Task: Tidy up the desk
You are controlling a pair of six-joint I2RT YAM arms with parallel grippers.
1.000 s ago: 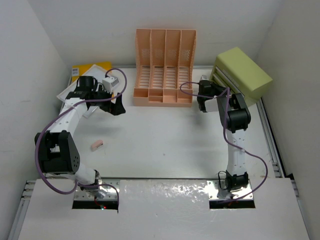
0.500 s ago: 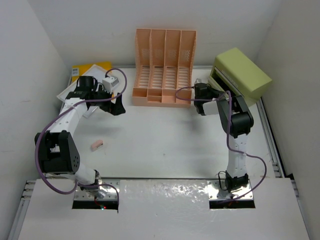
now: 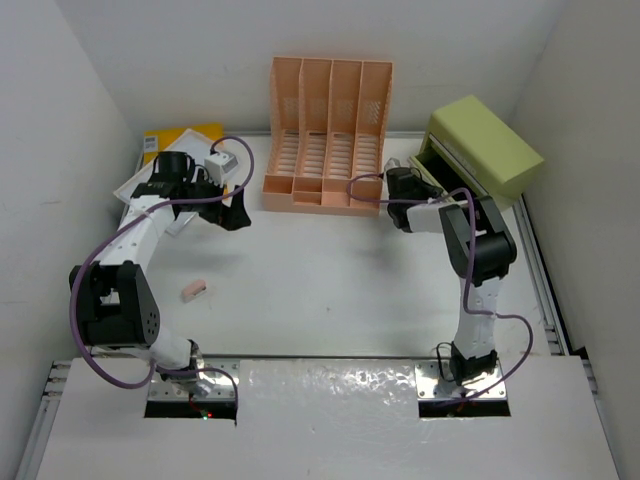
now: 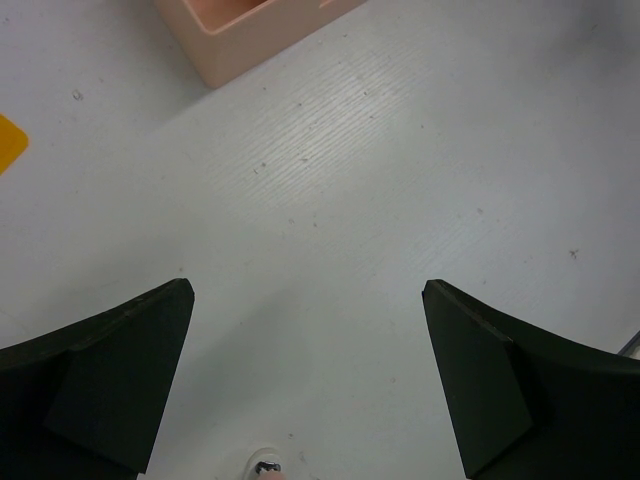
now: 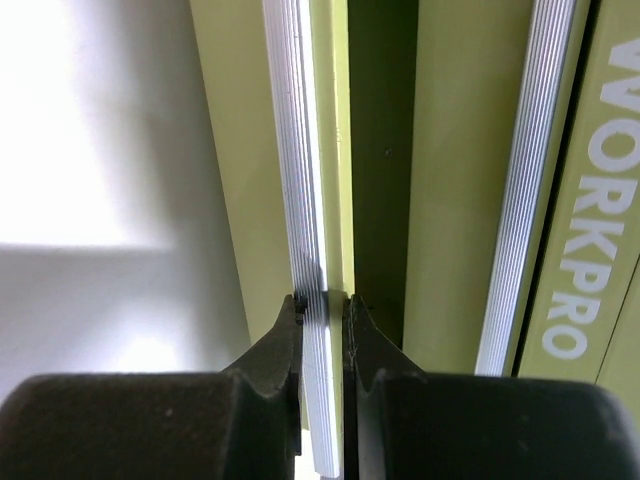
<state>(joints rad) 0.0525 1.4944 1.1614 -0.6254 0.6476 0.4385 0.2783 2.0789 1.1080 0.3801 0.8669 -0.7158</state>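
My left gripper moves back and to the left in the top view next, and then it will come down around the small pink stick (image 3: 194,290) (image 4: 270,474) with the clear cap, which lies stray on bare desk.
The desk (image 3: 330,280) is a wide white top with silver rails. In the top view my left gripper (image 3: 237,212) hovers open over bare desk in front of the peach rack's left end. The left wrist view shows its jaws (image 4: 305,300) standing wide with white desk (image 4: 380,160) and the capped end of a pink stick between them. My right gripper (image 3: 400,178) is at the front of the lime-green drawer box (image 3: 485,145). In the right wrist view it (image 5: 322,300) is shut on a ribbed silver drawer handle (image 5: 300,150), with a dark gap beside that drawer's front.
A peach slotted file rack (image 3: 328,135) stands at the back middle, its corner (image 4: 250,25) in the left wrist view. A small pink stick with a clear cap lies front left. A yellow book (image 3: 185,138) and white sheets (image 3: 135,185) sit at the back left. A second handle (image 5: 530,180) shows.
The right gripper has drawn leftward away from the green box with the handle in its jaws, and the drawer has slid out a little. The left arm has not moved.
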